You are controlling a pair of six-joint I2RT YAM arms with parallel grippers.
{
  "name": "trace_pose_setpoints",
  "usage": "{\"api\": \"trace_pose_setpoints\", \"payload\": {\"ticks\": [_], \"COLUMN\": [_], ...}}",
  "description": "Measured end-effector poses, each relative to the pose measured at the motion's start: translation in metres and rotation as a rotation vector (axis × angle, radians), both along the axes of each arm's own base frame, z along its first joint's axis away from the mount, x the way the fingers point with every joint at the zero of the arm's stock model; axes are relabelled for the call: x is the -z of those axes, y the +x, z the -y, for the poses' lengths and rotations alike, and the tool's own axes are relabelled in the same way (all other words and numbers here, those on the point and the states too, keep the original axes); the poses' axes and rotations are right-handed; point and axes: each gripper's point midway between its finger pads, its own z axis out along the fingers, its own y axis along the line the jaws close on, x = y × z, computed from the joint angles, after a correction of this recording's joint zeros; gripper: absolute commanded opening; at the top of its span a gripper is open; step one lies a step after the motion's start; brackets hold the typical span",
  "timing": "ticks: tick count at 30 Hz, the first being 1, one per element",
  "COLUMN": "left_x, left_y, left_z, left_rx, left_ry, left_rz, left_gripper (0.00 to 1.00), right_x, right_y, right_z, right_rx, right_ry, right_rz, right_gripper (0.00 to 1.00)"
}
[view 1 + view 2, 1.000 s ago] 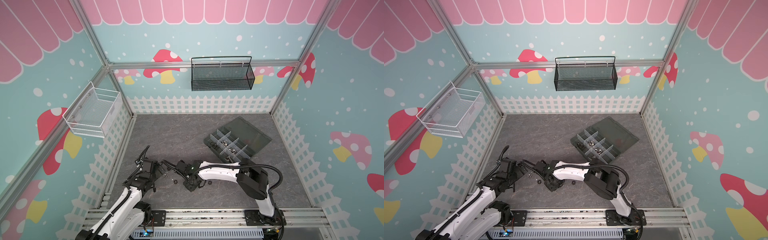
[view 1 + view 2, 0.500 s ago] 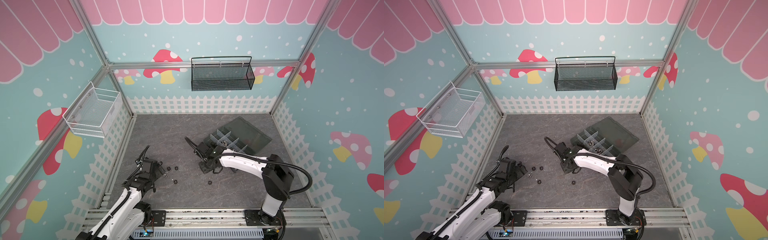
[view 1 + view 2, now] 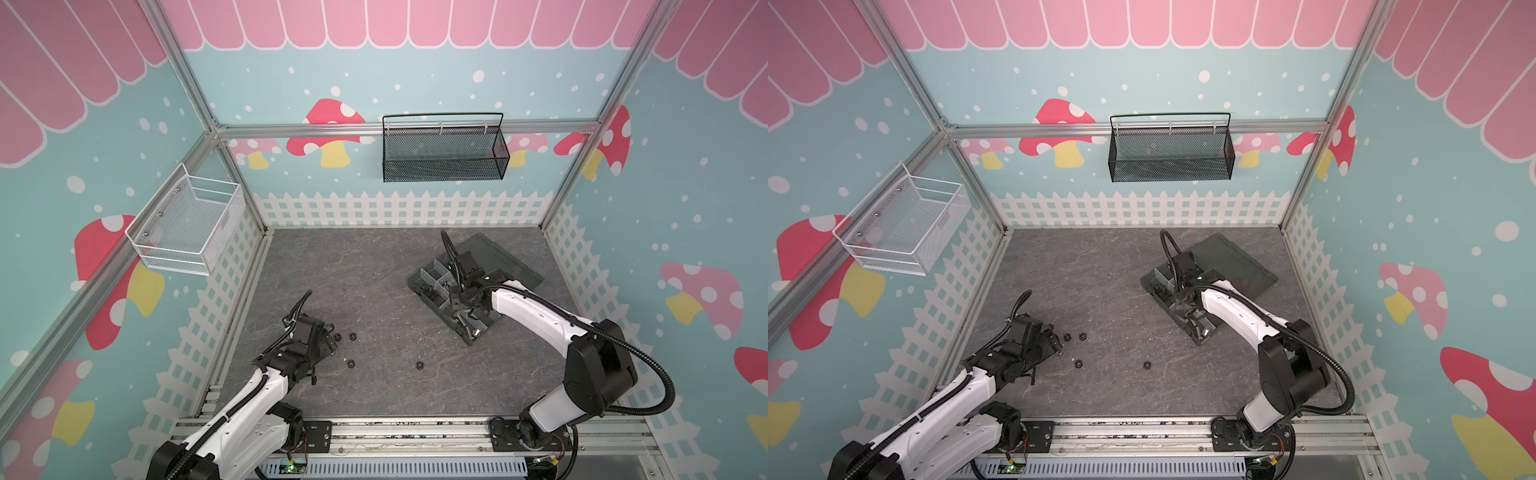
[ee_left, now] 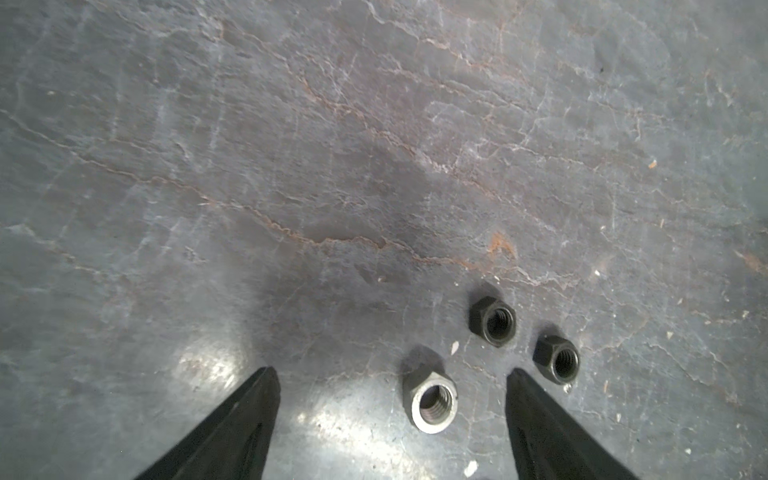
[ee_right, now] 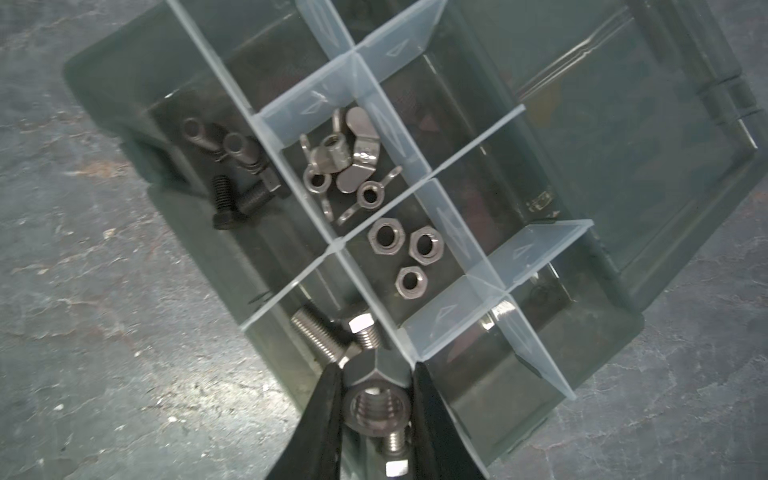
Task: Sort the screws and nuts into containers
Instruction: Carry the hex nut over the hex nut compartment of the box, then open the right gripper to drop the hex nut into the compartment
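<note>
My right gripper moves this matching nut outward and down next and releases it in the container's section of thin silver nuts.
My left gripper [image 4: 390, 374] is open, low over the floor, with a grey nut [image 4: 432, 401] lying free between its fingers. Two black nuts [image 4: 493, 321] [image 4: 557, 359] lie just beyond one fingertip. Both top views show this gripper [image 3: 328, 338] [image 3: 1057, 338] at the front left, with more black nuts [image 3: 350, 364] [image 3: 419, 365] nearby. My right gripper [image 5: 376, 370] is shut on a large silver nut [image 5: 376, 401] above the organizer's containers [image 5: 602, 353], over a compartment holding silver screws [image 5: 316, 336]. Other compartments hold black screws [image 5: 232, 195], wing nuts [image 5: 345, 166] and thin silver nuts [image 5: 409, 257].
The organizer box [image 3: 415, 282] lies at the right middle of the floor, its lid [image 3: 498, 257] open toward the back. A black mesh basket [image 3: 442, 153] hangs on the back wall and a white wire basket [image 3: 187, 224] on the left wall.
My right arm has swung from the front-left floor, beside the left gripper, back to over the organizer, still shut on the silver nut. The left gripper's jaws have narrowed a little.
</note>
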Motion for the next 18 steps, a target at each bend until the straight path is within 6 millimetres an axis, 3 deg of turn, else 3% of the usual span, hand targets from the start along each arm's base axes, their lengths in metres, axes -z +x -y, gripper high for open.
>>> {"api": "trace_pose_setpoints", "payload": {"ticks": [5, 12, 14, 18], "left_x": [-0.004, 0.003, 0.006, 0.010], "left_y": [0.005, 0.004, 0.003, 0.001], "left_z": [0.014, 0.028, 0.030, 0.032], "left_rx": [0.051, 0.108, 0.119, 0.128], "left_ry": [0.011, 0.032, 0.036, 0.042], "left_rz": [-0.003, -0.043, -0.056, -0.074], "left_gripper": [0.81, 0.76, 0.75, 0.72], "right_x": [0.002, 0.029, 0.036, 0.045], "right_y": [0.017, 0.031, 0.032, 0.032], "right_z": [0.018, 0.028, 0.027, 0.025], "right_rx": [0.036, 0.035, 0.027, 0.015], "right_ry": [0.015, 0.028, 0.026, 0.025], "right_rz": [0.018, -0.031, -0.049, -0.068], "right_gripper": [0.05, 0.09, 0.13, 0.31]}}
